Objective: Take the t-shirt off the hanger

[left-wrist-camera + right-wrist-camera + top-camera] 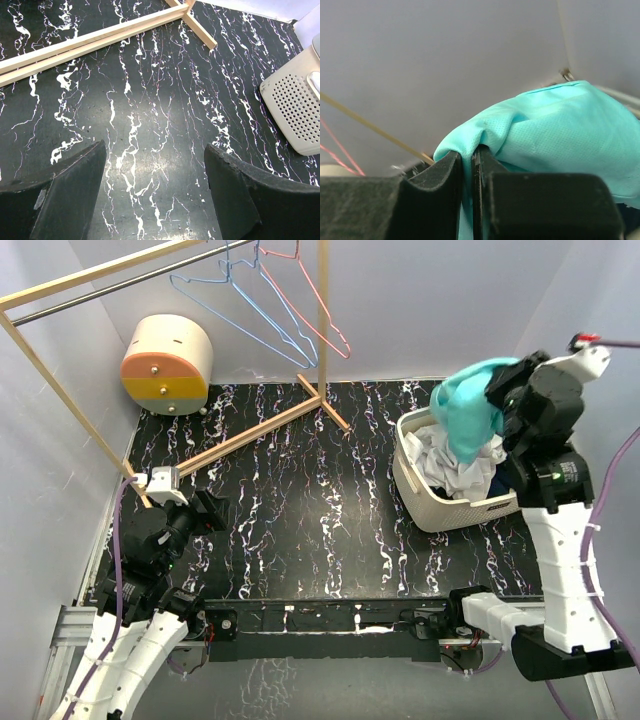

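My right gripper comes down onto the white clothes in the basket next and releases the teal t-shirt (468,410) there, since the hangers hang bare on the rack's bar.
A teal t-shirt (468,410) hangs bunched from my right gripper (497,398), high over the white laundry basket (440,510). In the right wrist view the jaws (468,155) are shut on a fold of the teal fabric (560,130). Three bare wire hangers, two blue (245,305) and one red (310,300), hang on the rack's rail at the back, well apart from the shirt. My left gripper (210,510) hovers low over the black marbled table at the left; its fingers (155,146) stand open with nothing between them.
The wooden rack's base bars (250,435) lie across the table's back left (100,40). A round cream, orange and yellow drum (168,365) sits in the far left corner. The basket holds white and dark clothes, and its perforated wall (295,110) shows in the left wrist view.
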Motion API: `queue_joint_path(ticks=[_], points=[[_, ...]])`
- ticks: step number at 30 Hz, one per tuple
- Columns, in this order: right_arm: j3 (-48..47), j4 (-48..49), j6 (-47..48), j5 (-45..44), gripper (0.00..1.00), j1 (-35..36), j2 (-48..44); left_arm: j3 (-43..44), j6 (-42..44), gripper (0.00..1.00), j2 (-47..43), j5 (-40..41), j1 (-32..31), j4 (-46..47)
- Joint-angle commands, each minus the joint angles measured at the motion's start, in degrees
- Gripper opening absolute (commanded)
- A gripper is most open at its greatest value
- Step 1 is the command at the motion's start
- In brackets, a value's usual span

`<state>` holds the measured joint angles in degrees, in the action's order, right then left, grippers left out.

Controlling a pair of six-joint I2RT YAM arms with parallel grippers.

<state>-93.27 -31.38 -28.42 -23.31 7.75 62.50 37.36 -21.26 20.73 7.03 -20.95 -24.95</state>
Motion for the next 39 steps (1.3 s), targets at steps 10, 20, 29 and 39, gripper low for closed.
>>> queue_joint_path(ticks=[10, 20, 29, 39], points=[[37.17, 4.72, -1.54, 8.25, 0.08, -3.56, 8.1, 0.95, 0.24, 0.77, 1.24, -1.17, 0.08, -0.1], [40.33, 7.76, -0.64, 18.62, 0.36, -6.96, 20.36, 0.95, 0.07, 0.77, 1.04, -0.56, 0.12, -0.19], [33.73, 5.01, 4.71, 21.08, 0.98, -6.96, 5.26, 0.96, 0.05, 0.78, 2.22, -1.12, 0.12, -0.01], [21.81, -1.89, 8.33, 30.64, 0.98, -6.96, -0.34, 1.0, -0.04, 0.79, 2.36, -1.2, 0.11, -0.1]])
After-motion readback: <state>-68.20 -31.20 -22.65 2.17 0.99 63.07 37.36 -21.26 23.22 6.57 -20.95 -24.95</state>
